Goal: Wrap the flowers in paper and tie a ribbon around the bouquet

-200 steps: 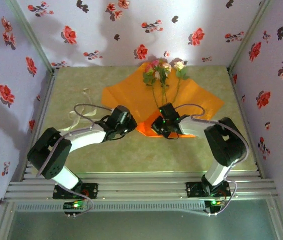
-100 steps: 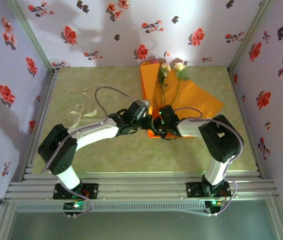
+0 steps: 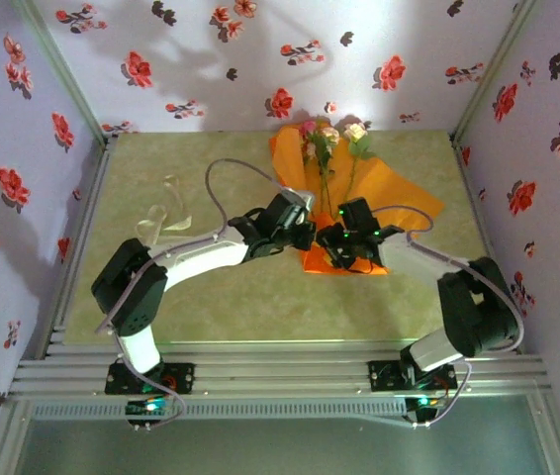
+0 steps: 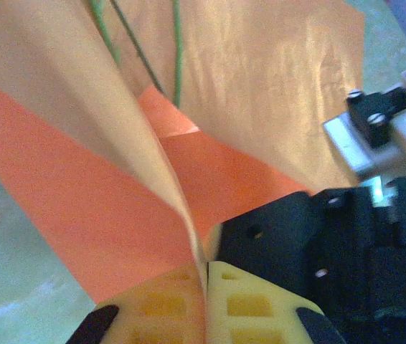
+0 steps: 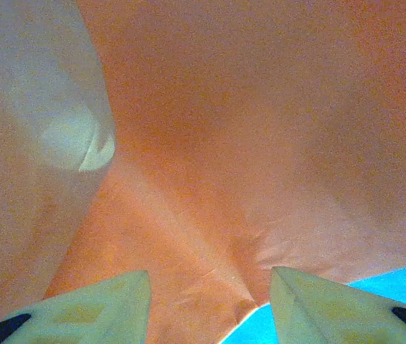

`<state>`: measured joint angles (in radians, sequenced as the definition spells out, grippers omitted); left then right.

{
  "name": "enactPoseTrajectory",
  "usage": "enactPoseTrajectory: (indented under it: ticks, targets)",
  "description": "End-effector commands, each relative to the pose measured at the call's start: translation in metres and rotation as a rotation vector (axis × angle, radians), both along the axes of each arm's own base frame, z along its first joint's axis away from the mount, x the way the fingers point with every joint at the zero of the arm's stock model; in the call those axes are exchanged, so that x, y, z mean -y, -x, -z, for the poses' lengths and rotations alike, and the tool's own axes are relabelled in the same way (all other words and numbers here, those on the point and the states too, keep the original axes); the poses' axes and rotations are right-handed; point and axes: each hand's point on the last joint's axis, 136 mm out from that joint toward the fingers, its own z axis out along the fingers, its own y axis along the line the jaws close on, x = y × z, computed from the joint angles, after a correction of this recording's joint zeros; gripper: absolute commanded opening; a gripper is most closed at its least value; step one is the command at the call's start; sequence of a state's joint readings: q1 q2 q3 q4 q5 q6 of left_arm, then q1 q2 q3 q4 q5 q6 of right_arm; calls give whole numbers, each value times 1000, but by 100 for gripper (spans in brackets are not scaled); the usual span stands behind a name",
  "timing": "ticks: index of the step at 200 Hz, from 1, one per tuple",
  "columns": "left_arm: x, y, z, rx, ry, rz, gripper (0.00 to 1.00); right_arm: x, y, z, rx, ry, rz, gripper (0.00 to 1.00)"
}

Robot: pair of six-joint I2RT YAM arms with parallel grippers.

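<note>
My left gripper should pull the paper's folded edge over its near part and back, then let go of it, because the stems beyond are still uncovered.
The orange paper (image 3: 399,203) lies at the back of the table, its left side folded up and over toward the middle. The flowers (image 3: 331,134) rest on it, heads toward the back wall; their green stems (image 4: 176,57) run down into the fold. My left gripper (image 3: 305,235) is shut on the paper's folded edge (image 4: 181,208), the sheet pinched between its yellow fingers (image 4: 249,301). My right gripper (image 3: 339,249) is just to its right at the paper's near corner, open, with orange paper (image 5: 246,143) spread between its fingers (image 5: 325,304). The ribbon (image 3: 164,211) lies loose at the left.
Flower-print walls close the table (image 3: 211,297) in on three sides. The right gripper's black body (image 4: 332,244) sits close beside my left fingers. Bare table stretches in front of the paper and to its left, past the ribbon.
The left arm has swung right, carrying the paper's left side over the stems. The right gripper has gone from shut to open and shifted slightly right.
</note>
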<state>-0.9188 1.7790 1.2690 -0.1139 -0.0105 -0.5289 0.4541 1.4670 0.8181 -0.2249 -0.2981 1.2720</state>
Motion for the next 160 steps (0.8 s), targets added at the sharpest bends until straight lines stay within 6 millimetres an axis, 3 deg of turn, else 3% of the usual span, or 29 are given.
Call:
enactPoseTrajectory:
  ticks: [1, 27, 62, 113, 160]
  targets:
    - [15, 15, 19, 6, -79, 126, 2, 39, 8, 1, -21, 60, 71, 44]
    - [31, 27, 32, 25, -167, 259, 1, 75, 13, 8, -35, 63, 142, 36]
    - [41, 45, 60, 28, -313, 408, 0, 101, 10, 2, -20, 72, 176, 38]
    - [56, 51, 81, 69, -395, 496, 1, 107, -10, -21, 59, 91, 121, 49]
    - [58, 54, 96, 66, -431, 528, 2, 94, -29, -52, 197, 35, 58, 65]
